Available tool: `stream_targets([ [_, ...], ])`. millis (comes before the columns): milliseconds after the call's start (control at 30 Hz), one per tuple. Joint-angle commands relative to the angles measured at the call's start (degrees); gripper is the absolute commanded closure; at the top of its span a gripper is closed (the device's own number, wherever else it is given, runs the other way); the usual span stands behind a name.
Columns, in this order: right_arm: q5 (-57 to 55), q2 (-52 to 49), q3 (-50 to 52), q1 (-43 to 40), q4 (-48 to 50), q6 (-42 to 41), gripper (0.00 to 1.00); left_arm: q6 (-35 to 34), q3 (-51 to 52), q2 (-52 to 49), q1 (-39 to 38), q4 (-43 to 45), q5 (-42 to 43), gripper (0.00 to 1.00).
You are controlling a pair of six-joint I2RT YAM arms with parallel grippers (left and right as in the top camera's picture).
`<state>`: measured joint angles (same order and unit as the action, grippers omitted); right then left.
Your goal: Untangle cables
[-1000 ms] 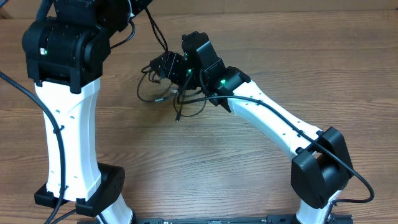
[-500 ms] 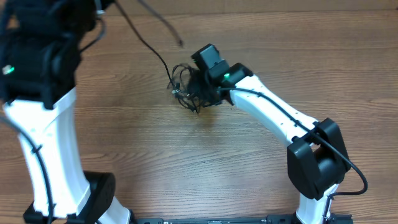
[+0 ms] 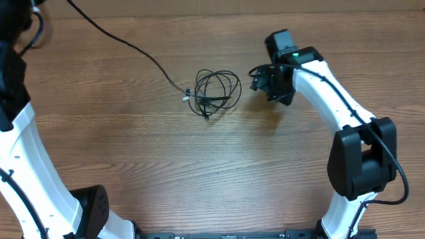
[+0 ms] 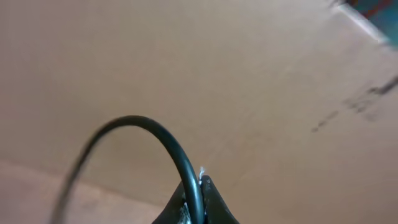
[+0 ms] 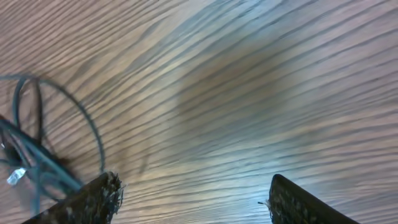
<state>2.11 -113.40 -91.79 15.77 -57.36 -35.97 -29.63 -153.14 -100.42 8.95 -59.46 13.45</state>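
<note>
The black piece of cable still runs into the coil, so next I need to move my left gripper up, then lower it over bare tabletop away from the coil (image 3: 63, 99) and release.
A small coil of thin black cables (image 3: 214, 93) lies on the wooden table (image 3: 199, 166), with a silvery plug tip (image 3: 188, 95) at its left side. One long strand (image 3: 133, 46) runs from the coil up and to the left, out of the overhead view. My left gripper (image 4: 194, 194) is shut on this black strand (image 4: 152, 127) and is lifted high; it is out of the overhead view. My right gripper (image 3: 260, 79) hangs open and empty just right of the coil. In the right wrist view the gripper (image 5: 193, 199) has its jaws wide apart, with the coil (image 5: 37, 143) at the left edge.
The left arm's white link (image 3: 26, 166) stands along the left edge and the right arm (image 3: 332, 86) reaches in from the right. A plain cardboard-coloured surface (image 4: 249, 74) fills the left wrist view.
My right gripper has let go of the coil and moved right. My left arm has swung up and left, drawing one strand out long. The coil now lies on the table.
</note>
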Motion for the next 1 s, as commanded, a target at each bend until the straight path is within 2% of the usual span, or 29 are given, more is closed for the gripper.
stream_targets([
  [0, -0.35, -0.57, -0.81, -3.17, -0.87, 3.48, 0.25, 0.17, -0.79, 0.68, 1.33, 4.31, 7.61, 0.96],
  [233, -0.57, -0.57, -0.81, -4.35, -1.53, 4.59, 0.25, -0.81, -0.79, 1.38, 3.52, 8.63, 8.00, 0.96],
  [400, -0.55, -0.63, -0.81, -4.33, -1.29, 5.29, 0.24, -5.55, -0.79, 2.29, 10.08, 13.33, 16.83, 0.96],
  [467, 1.38, -0.63, -0.81, -4.33, -0.81, 8.04, 0.23, -6.01, -0.79, 2.51, 12.15, 13.00, 20.33, 0.96],
  [567, 6.40, -0.59, -0.87, -4.33, -0.42, 11.39, 0.23, -3.96, -0.79, 2.51, 13.22, 10.16, 24.20, 0.96],
  [600, 11.13, -0.33, -0.96, -4.33, -0.17, 14.38, 0.21, -0.44, -0.79, 2.51, 13.20, 6.40, 24.46, 0.96],
  [733, 20.70, 1.14, -0.98, -4.33, 0.04, 18.78, 0.18, 4.39, -0.76, 2.49, 13.20, 2.12, 20.92, 0.96],
  [833, 26.93, 2.12, -0.98, -3.98, 0.13, 20.02, 0.17, 4.00, -0.79, 3.02, 13.25, 7.26, 20.39, 0.96],
  [967, 27.52, 2.12, -0.96, -2.73, 0.39, 19.76, 0.16, -2.51, -0.79, 4.44, 13.73, 17.90, 18.34, 0.96],
])
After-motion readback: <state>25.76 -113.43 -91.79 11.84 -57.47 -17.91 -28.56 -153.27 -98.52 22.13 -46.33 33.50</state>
